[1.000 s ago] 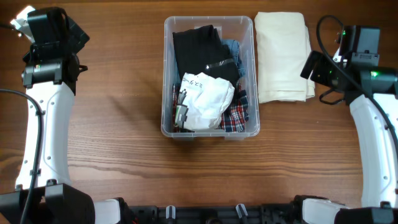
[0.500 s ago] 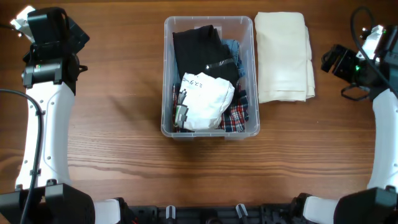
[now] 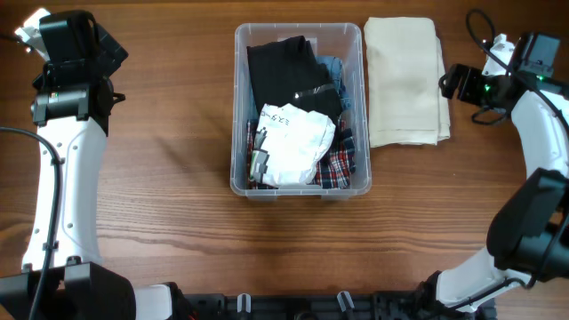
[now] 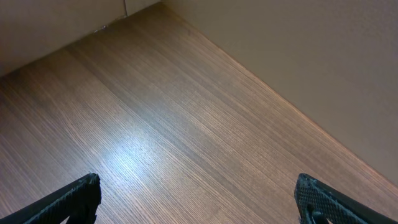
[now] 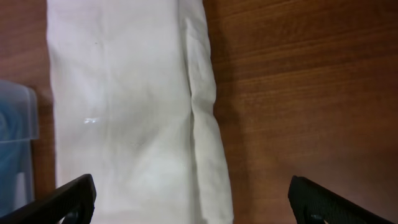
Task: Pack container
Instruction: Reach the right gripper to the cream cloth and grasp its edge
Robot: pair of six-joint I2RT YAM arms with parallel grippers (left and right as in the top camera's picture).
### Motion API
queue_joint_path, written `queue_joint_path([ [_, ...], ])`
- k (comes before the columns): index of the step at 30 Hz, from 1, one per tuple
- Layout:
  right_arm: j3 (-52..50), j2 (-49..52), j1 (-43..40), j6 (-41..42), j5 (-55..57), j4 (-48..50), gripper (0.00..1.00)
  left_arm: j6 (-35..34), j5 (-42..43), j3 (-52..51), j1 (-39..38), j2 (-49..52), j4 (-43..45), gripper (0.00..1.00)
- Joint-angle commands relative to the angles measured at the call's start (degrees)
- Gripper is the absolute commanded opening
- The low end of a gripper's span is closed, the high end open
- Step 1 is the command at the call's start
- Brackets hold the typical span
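Note:
My right gripper moves down onto the cloth's layered long edge (image 3: 443, 105) next, toward the container (image 3: 240, 182), as the edge lies below and to the left in the overhead view.
The clear plastic container (image 3: 240, 182) stands at the table's middle, holding a black garment (image 3: 289, 71), a white garment (image 3: 298, 147), plaid cloth (image 3: 333, 169) and blue cloth. A folded cream cloth (image 3: 404, 80) lies just right of it and also shows in the right wrist view (image 5: 124, 106), with the container's corner (image 5: 15, 130) at the left edge. My right gripper (image 3: 453, 84) is open, by the cloth's right edge; its fingers (image 5: 193, 202) span the cloth's edge and bare wood. My left gripper (image 4: 199, 199) is open and empty over bare wood at the far left.
The wooden table (image 3: 160, 178) surrounds the container. A wall meets the wood at the top of the left wrist view (image 4: 298, 56). Cables (image 3: 484, 27) trail off the right arm near the back right edge.
My right arm swung out to the right and has come back toward the cream cloth's right edge, higher on the table than before. The left arm has not moved.

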Motion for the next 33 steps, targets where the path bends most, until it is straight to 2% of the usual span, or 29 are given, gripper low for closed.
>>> queue_joint_path([
  [1,0.50,4.35,-0.13,-3.91,-4.83,2.69,1.00,0.09,-0.79,-0.28,0.22,0.00,0.02,1.00],
  [10,0.48,15.37,-0.20,-3.67,-7.06,5.31,1.00,0.09,-0.79,-0.28,0.22,0.00,0.02,1.00],
  [15,0.33,17.29,-0.20,-3.56,-7.10,4.42,1.00,0.09,-0.79,-0.28,0.22,0.00,0.02,1.00],
  [16,0.33,17.22,-0.20,-3.52,-7.10,4.11,0.97,0.09,-0.79,-0.28,0.22,-0.02,0.02,1.00],
  [17,0.33,17.22,-0.20,-3.54,-7.10,3.74,0.88,0.09,-0.79,-0.28,0.22,0.00,0.02,1.00],
  [19,0.33,17.22,-0.20,-3.65,-7.08,2.69,0.78,0.09,-0.79,-0.28,0.22,0.00,0.02,1.00],
  [24,0.33,17.22,-0.20,-3.63,-7.08,1.38,0.65,0.09,-0.79,-0.28,0.22,0.00,0.02,1.00],
  [26,0.35,17.11,-0.20,-3.63,-7.08,1.03,0.63,0.09,-0.79,-0.28,0.22,0.00,0.02,1.00],
  [30,0.37,16.52,-0.20,-3.63,-7.10,0.83,0.40,0.09,-0.79,-0.28,0.22,0.00,0.02,1.00],
  [33,0.39,15.45,-0.20,-3.65,-7.10,0.92,0.38,0.09,-0.79,-0.28,0.22,-0.02,0.02,1.00],
])
